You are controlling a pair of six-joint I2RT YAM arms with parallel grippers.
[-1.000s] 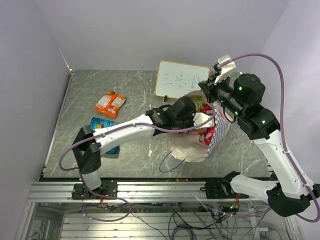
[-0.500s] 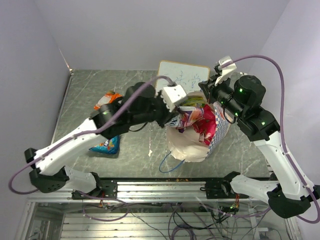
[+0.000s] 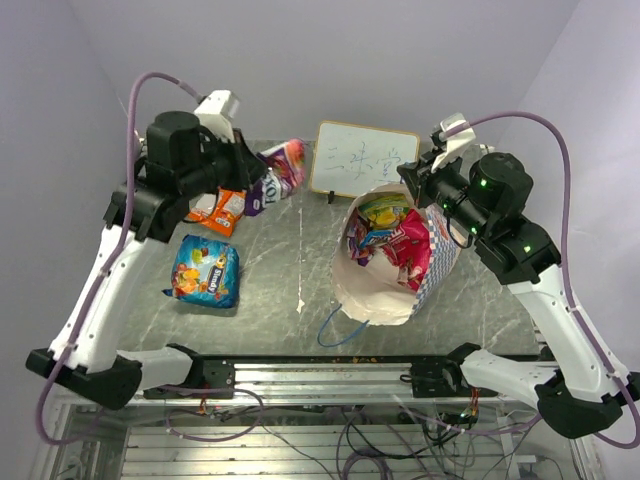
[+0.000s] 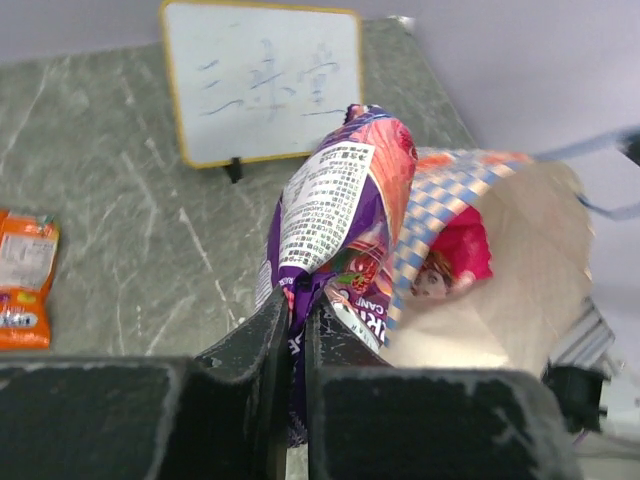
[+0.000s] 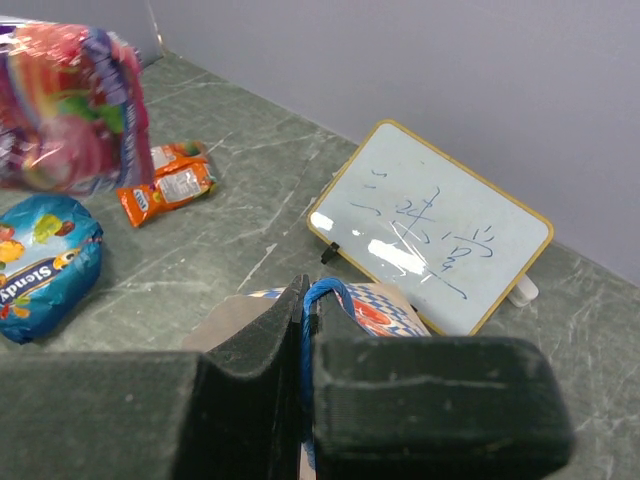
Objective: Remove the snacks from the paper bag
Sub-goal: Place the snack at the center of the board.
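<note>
I will move my left gripper down away from the bag (image 3: 385, 295) first to get the purple-orange packet down onto the orange packet (image 3: 220, 207), because the snacks already out lie there.
The paper bag (image 3: 385, 295) stands open at centre right, with several snacks (image 3: 385, 235) showing inside. My right gripper (image 3: 425, 188) is shut on its blue cord handle (image 5: 322, 300) and holds the far rim up. My left gripper (image 3: 252, 190) hangs above the table at back left, shut on a purple-orange snack packet (image 3: 285, 168). In the left wrist view that packet (image 4: 340, 210) sticks up from between the fingers (image 4: 265, 335), with the bag (image 4: 530, 270) behind it. An orange packet (image 3: 220, 207) and a blue packet (image 3: 205, 272) lie on the table at left.
A white signboard (image 3: 365, 160) stands at the back, just behind the bag. The bag's second blue cord handle (image 3: 345, 330) trails on the table in front of it. Walls close the left, back and right sides.
My left arm has lifted out of the bag with the purple-orange packet and swung up and to the back left. The right gripper and the bag have stayed put.
</note>
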